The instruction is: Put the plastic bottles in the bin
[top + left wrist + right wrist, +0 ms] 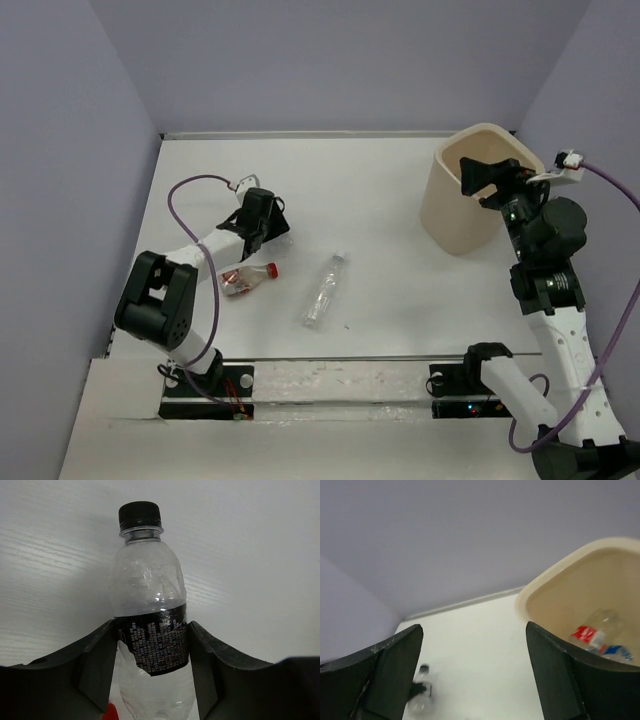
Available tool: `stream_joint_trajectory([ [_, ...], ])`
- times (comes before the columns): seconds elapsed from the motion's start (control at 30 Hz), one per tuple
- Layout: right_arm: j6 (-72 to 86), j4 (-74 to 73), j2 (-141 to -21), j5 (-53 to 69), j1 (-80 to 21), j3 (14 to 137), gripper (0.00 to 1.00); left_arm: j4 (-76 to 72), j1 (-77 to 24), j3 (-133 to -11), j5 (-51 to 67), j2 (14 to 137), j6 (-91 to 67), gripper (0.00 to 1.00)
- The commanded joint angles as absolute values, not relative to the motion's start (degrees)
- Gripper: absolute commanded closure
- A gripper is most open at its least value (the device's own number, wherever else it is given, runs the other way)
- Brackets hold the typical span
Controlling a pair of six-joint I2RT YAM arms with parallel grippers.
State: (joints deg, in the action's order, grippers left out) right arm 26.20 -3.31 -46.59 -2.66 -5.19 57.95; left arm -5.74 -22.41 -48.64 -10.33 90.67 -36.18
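Note:
The robot will next move its left gripper up and to the right in the top view to let go over the bin's opening (pixel 487 147), since the bin's rim is high above the tabletop.
My left gripper (pixel 265 222) is shut on a clear bottle with a black cap and black label (pixel 150 610); the fingers (pixel 97 655) press the label on both sides. In the top view this bottle is hidden under the gripper. A red-capped bottle with reddish contents (pixel 248 279) lies just in front of it. A clear bottle (pixel 325 290) lies mid-table. My right gripper (pixel 480 180) is open and empty above the near-left rim of the beige bin (pixel 450 215). The right wrist view shows the bin (pixel 555 587) with bottles (pixel 597 635) inside.
Lilac walls close the table on the left, back and right. The left arm's purple cable (pixel 185 195) loops over the table's left side. A strip with the arm bases (pixel 340 385) runs along the near edge.

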Motion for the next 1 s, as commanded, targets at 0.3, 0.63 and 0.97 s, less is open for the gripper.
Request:
stream_joint_trajectory([
  [0.3,35.3,-11.0,-25.9,21.6,-5.4,32.4,0.67,-3.4,-37.4,-76.2,-8.6,84.9,-31.6,0.63],
  [0.63,39.6,-6.4,-26.8,24.6,-6.0,16.6,1.00,-7.4,-46.1,-109.6,3.1,102.5,-32.9,0.63],
  [0.97,40.0,-3.0,-28.7,26.7,-6.5,12.8,1.00,-11.5,-51.8,-137.5,11.0,126.1,-36.8,0.63],
])
